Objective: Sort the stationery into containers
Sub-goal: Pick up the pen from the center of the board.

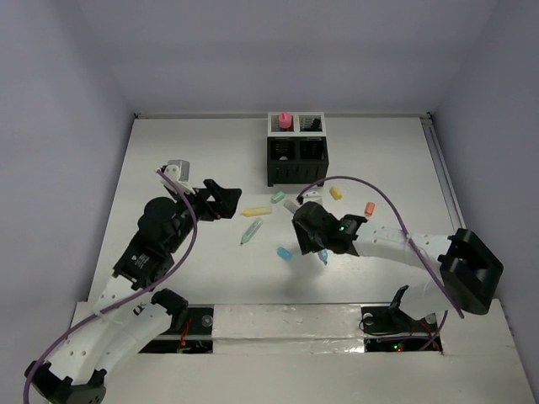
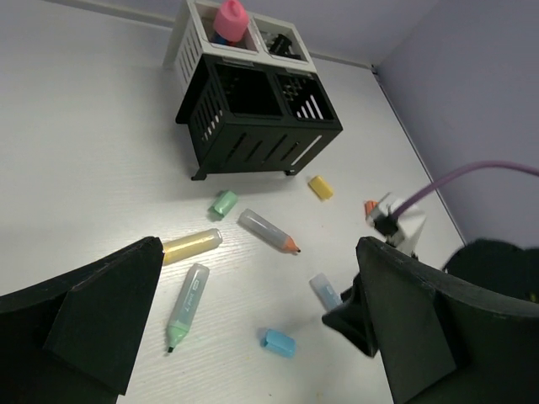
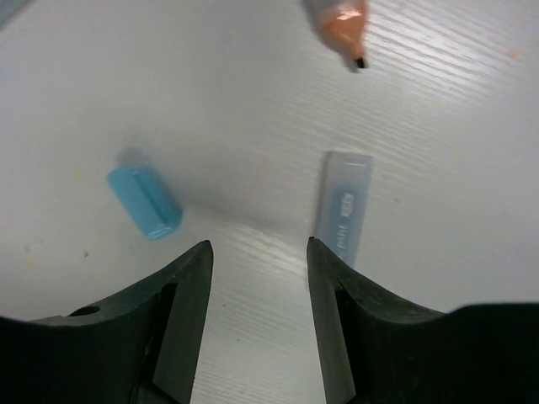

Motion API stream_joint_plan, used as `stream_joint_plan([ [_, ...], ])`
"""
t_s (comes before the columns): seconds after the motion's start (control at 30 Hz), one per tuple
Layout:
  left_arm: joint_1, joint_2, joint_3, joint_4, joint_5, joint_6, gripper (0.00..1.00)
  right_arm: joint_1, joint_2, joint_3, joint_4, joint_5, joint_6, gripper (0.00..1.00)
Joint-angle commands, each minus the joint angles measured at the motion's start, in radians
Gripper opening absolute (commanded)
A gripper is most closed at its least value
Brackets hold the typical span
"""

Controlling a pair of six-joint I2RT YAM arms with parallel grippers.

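Observation:
I need to move my left gripper across toward my right gripper and close it, because the light blue marker's grey end [image 2: 320, 284] is to the right of my left gripper in the top view.
The mesh organizer [image 1: 296, 160] stands at the back centre, and a pink tube [image 1: 285, 120] sits in its rear left white compartment. Pens and caps lie loose in front of it. My right gripper [image 1: 305, 249] is open and low over the table, between a blue cap [image 3: 144, 202] on its left and a light blue marker [image 3: 344, 217] beside its right finger. A grey marker with an orange tip [image 3: 339, 21] lies just beyond. My left gripper [image 1: 223, 200] is open and empty, raised above a yellow marker [image 2: 192, 246] and a green marker [image 2: 187, 305].
A green cap [image 2: 223, 203], a yellow cap [image 2: 319, 187] and an orange cap [image 2: 370, 207] lie near the organizer's [image 2: 253, 126] front. A black item [image 1: 310, 124] sits in the rear right white compartment. Walls enclose the table at the back and on both sides.

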Motion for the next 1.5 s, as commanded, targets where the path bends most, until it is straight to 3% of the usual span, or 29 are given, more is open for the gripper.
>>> stream_joint_plan([
  [0.0,0.007,0.021,0.028,0.041,0.098,0.028,0.99,-0.088,-0.015,0.043,-0.154,0.051,0.114,0.56],
  [0.27,0.007,0.051,0.03,0.042,0.174,0.041,0.99,-0.16,0.056,-0.011,-0.088,-0.102,0.123,0.66],
  [0.57,0.007,0.092,0.027,0.045,0.24,0.043,0.99,-0.169,0.133,-0.016,-0.106,-0.092,0.132,0.53],
  [0.67,0.007,0.104,0.025,0.052,0.269,0.043,0.99,-0.17,0.117,-0.037,-0.099,-0.095,0.129,0.33],
  [0.7,0.007,0.113,0.025,0.056,0.278,0.04,0.99,-0.17,0.102,-0.036,-0.1,-0.081,0.128,0.15],
  [0.8,0.007,0.133,0.02,0.062,0.313,0.034,0.98,-0.17,0.035,-0.017,-0.103,-0.046,0.079,0.01],
  [0.93,0.007,0.17,0.013,0.07,0.335,-0.001,0.98,-0.17,-0.094,0.056,-0.109,-0.065,-0.083,0.0],
  [1.03,0.007,0.209,-0.006,0.116,0.403,-0.055,0.97,-0.17,-0.155,0.104,-0.039,-0.236,-0.179,0.0],
  [1.13,0.007,0.248,-0.045,0.203,0.494,-0.112,0.91,-0.17,-0.185,0.119,0.07,-0.412,-0.213,0.0],
  [1.23,0.007,0.29,-0.081,0.284,0.566,-0.195,0.75,-0.15,-0.168,0.135,0.142,-0.47,-0.233,0.0],
  [1.47,0.007,0.342,-0.124,0.392,0.597,-0.294,0.64,-0.105,-0.125,0.193,0.197,-0.503,-0.264,0.0],
])
